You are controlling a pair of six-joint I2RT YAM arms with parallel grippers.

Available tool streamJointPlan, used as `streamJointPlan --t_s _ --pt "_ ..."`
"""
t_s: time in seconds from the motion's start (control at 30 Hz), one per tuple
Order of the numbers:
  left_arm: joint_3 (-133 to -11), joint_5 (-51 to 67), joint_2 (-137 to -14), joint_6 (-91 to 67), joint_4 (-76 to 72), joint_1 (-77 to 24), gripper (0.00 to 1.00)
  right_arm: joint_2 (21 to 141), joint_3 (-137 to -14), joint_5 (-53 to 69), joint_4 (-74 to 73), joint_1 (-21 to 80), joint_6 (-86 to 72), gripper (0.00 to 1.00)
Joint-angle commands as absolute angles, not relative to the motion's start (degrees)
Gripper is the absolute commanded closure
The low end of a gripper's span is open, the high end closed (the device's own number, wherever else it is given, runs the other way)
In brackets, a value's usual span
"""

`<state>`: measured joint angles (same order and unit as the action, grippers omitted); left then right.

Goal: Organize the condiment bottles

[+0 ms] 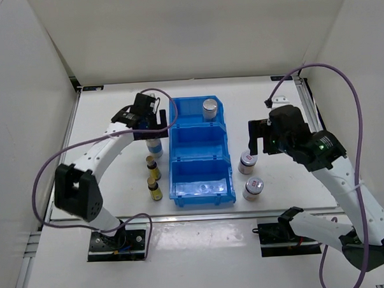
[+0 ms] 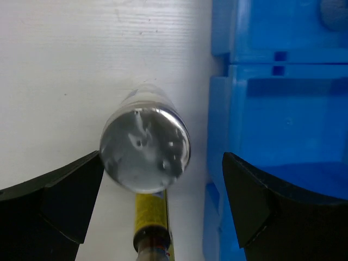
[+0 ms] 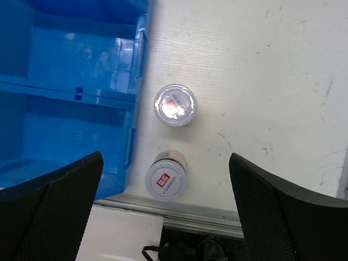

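My left gripper needs to move down next around the shaker's silver cap (image 2: pixel 145 149) and close there. The shaker stands below it, and its cap is already between the open fingers.
One tall silver-capped shaker (image 1: pixel 209 108) stands in the far compartment of the blue bin (image 1: pixel 226 156). The second shaker (image 1: pixel 154 146) stands on the table left of the bin. My left gripper (image 1: pixel 149 128) is open and hovers above it. In the left wrist view its silver cap (image 2: pixel 145 149) lies between the open fingers, nearer the left one. Two tiny amber bottles (image 1: pixel 151 166) (image 1: pixel 155 189) stand nearer, one of which also shows in the left wrist view (image 2: pixel 150 223). Two red-marked jars (image 1: pixel 247 162) (image 1: pixel 252 188) stand right of the bin. My right gripper (image 1: pixel 254 141) is open above them (image 3: pixel 175 105) (image 3: pixel 166 180).
The bin's middle and near compartments hold nothing. The bin wall (image 2: pixel 217 125) runs close to the right of the shaker. The near jar stands close to the table's metal front rail (image 3: pixel 217 209). White walls enclose the table.
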<state>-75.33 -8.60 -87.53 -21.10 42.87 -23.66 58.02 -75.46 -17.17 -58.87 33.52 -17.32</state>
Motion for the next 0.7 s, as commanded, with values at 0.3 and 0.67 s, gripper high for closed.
streamJointPlan --t_s 0.3,0.67 --pt "-81.7 -11.1 -98.5 -24.8 41.9 -23.4 0.12 51.4 -72.0 -22.0 -60.6 33.8 -16.1 0.0" --pt "-91.3 -19.5 -93.4 -24.8 48.7 -23.4 0.89 52.0 -74.8 -21.4 -64.1 33.8 -16.6 0.0"
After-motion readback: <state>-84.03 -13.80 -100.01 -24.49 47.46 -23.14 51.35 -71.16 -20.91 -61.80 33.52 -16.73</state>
